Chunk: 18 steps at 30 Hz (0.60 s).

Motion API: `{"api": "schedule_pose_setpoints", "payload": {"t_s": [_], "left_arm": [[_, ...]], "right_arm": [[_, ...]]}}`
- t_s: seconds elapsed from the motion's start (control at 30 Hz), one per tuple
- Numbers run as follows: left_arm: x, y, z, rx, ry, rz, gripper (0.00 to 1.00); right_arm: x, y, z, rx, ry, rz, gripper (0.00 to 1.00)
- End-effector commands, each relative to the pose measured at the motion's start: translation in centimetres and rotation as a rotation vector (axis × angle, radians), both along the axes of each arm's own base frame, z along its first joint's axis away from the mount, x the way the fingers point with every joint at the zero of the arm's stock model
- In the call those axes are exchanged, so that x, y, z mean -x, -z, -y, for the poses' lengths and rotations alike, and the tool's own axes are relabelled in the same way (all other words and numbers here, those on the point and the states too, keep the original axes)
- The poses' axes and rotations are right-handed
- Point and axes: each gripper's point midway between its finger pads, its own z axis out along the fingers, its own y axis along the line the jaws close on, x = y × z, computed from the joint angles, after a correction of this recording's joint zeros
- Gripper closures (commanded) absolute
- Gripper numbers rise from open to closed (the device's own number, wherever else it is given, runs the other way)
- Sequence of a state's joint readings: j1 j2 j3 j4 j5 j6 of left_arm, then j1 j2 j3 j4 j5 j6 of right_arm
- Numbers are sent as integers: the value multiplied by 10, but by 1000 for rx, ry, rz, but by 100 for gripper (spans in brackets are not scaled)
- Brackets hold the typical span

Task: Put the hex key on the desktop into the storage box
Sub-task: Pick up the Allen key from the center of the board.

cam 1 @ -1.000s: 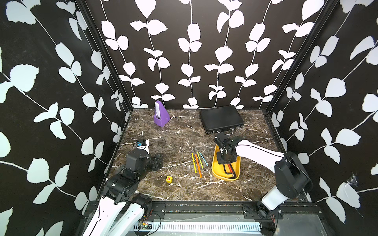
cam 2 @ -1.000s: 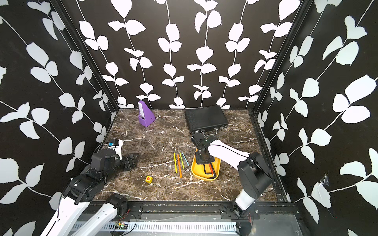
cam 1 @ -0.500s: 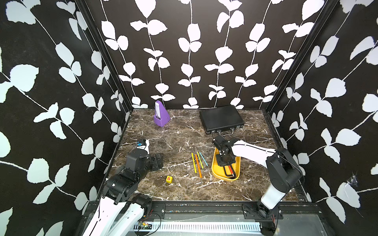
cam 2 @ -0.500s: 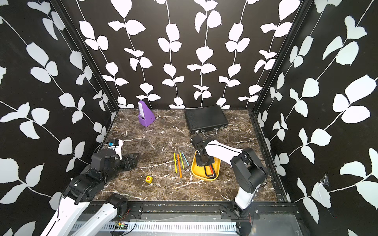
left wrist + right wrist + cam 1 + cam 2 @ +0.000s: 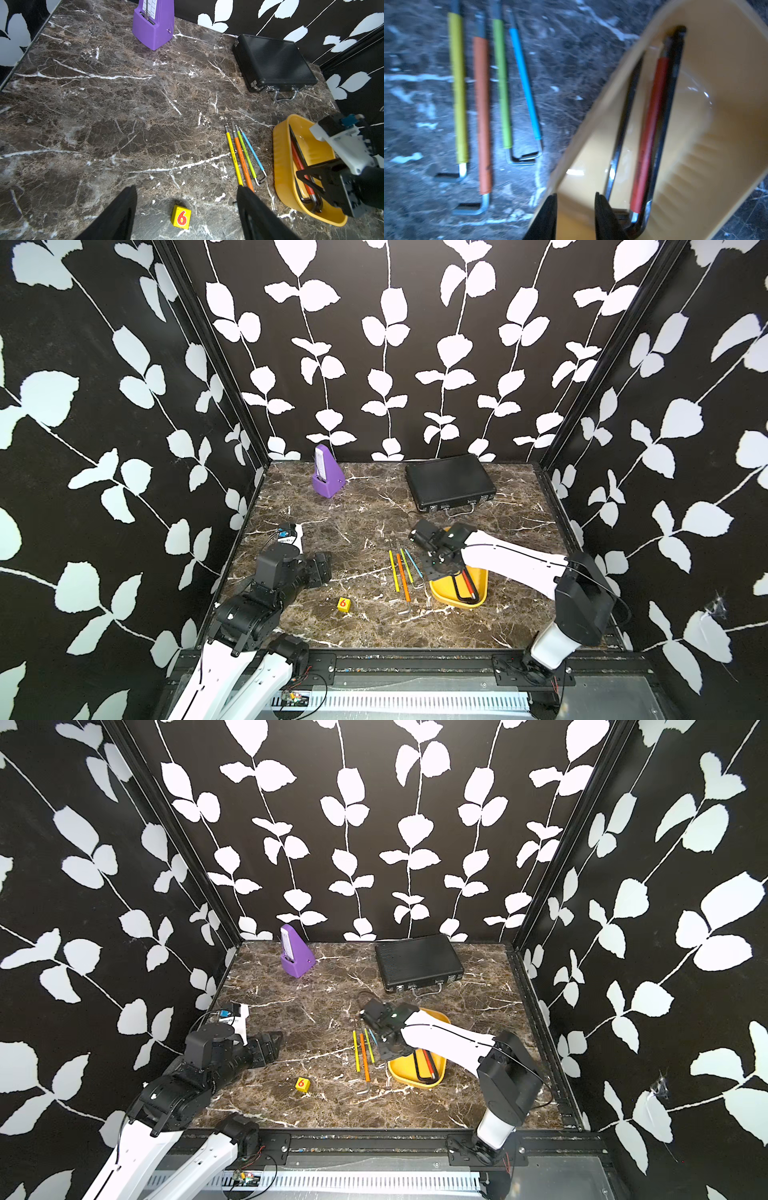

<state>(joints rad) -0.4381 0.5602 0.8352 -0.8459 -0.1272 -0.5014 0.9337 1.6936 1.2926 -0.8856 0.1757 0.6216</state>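
The yellow hex key's middle (image 5: 394,573) (image 5: 460,106) is below my right gripper, beyond the other loose keys, so I need to swing my right gripper off the box and down onto it next.
Yellow (image 5: 393,570), orange (image 5: 402,577), green (image 5: 405,561) and blue (image 5: 414,563) hex keys lie side by side on the desktop (image 5: 365,510). Just right of them sits the yellow storage box (image 5: 446,599), holding a red hex key (image 5: 648,135) and black ones (image 5: 625,116). My right gripper (image 5: 575,196) hangs over the box's rim on the side facing the loose keys, open with nothing between its fingers; in both top views it shows there (image 5: 435,574) (image 5: 390,1052). My left gripper (image 5: 186,188) rests open at the left (image 5: 322,568), empty.
A yellow die marked 6 (image 5: 343,604) lies near the front, below my left gripper (image 5: 181,217). At the back stand a purple metronome (image 5: 327,477) and a flat black briefcase (image 5: 449,481). Patterned walls close in the back and both sides.
My right gripper's jaws have parted and it has shifted left toward the box's rim, leaving the hex keys lying in the box. The left arm has not moved.
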Motion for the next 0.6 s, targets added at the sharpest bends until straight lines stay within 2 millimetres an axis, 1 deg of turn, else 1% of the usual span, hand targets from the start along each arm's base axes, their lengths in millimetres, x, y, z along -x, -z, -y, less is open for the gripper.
{"api": "schedule_pose_setpoints", "payload": {"t_s": [0.0,0.07,0.13,0.2,0.47,0.57], "left_arm": [[5,10,-4,-45,11,-29,24],[7,13,-1,-39,30,-36,24],[7,10,8,-13,75,-20,23],[8,7,10,-9,94,-17,23],[15,-5,25,-18,218,-17,23],[18,-13,33,-10,281,8,23]], "right_arm": [[5,0,-28,26,-21,2,68],[7,0,-44,36,-43,2,69],[7,0,-58,30,-54,3,70],[6,4,-70,10,-50,-9,70],[-1,31,-97,-21,-15,-50,73],[-3,38,-104,-14,-10,-62,73]]}}
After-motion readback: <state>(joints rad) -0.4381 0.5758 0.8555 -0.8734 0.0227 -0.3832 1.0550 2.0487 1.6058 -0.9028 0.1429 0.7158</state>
